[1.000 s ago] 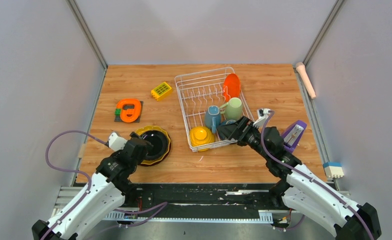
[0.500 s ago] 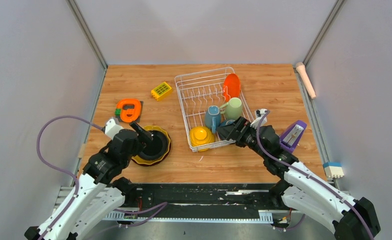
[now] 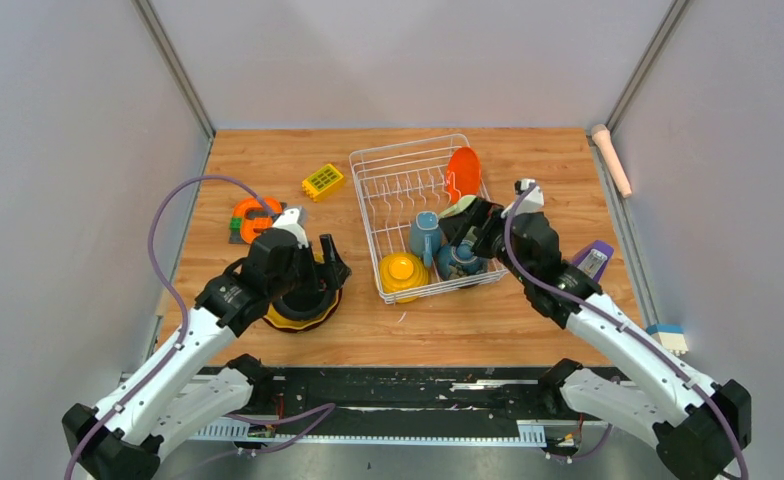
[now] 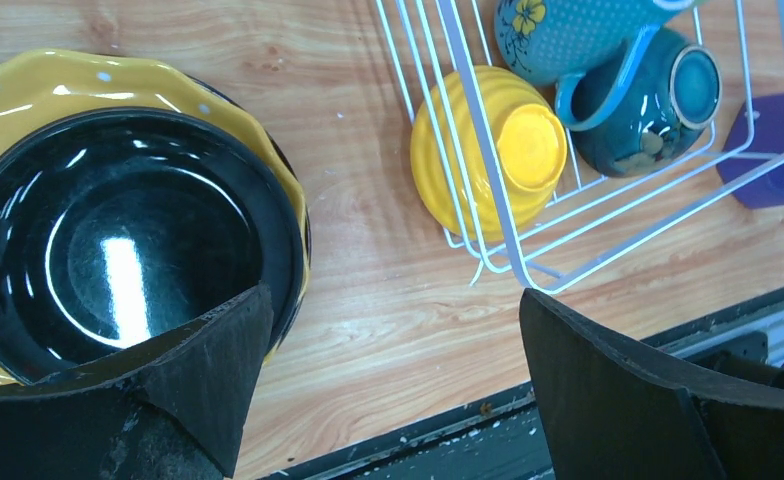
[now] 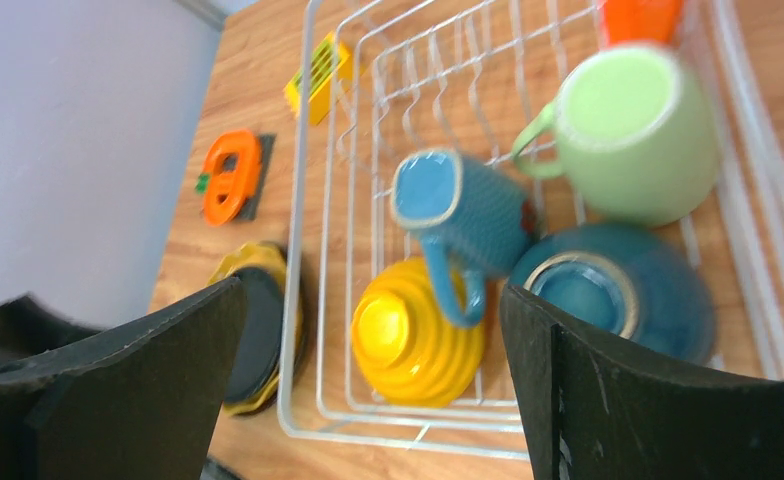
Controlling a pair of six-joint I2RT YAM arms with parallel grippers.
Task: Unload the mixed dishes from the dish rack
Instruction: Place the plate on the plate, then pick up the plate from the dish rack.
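Observation:
The robot's right gripper will next swing outward past the green mug (image 5: pixel 633 130) onto the orange plate's upper rim (image 5: pixel 642 18), because the plate stands outward of the gripper, beyond that mug.
The white wire dish rack (image 3: pixel 366 225) (image 5: pixel 408 440) holds an orange plate (image 3: pixel 463 170), a blue mug (image 3: pixel 426 235) (image 5: pixel 458 215), a pale green mug (image 5: pixel 633 130), an upturned yellow bowl (image 3: pixel 404 272) (image 4: pixel 498 150) and a dark teal bowl (image 3: pixel 460 262) (image 5: pixel 618 290). Left of the rack, a dark plate (image 4: pixel 118 240) lies stacked on a yellow plate (image 4: pixel 68 85) on the table. My left gripper (image 3: pixel 313 268) (image 4: pixel 393 340) hovers open just above and right of that stack, holding nothing. Over the rack's right side, my right gripper (image 3: pixel 470 225) (image 5: pixel 373 370) is open and empty, covering the green mug from above.
A yellow studded brick (image 3: pixel 323 181) and an orange round gadget (image 3: pixel 256 215) lie behind the plate stack. A purple object (image 3: pixel 588 265) stands right of the rack, a pink cylinder (image 3: pixel 611 158) at the far right edge, and a white-blue block (image 3: pixel 668 340) near the right wall.
The left arm lifted and swung forward and right over the stacked plates. The right gripper moved from the rack's near right corner to above the mugs inside it.

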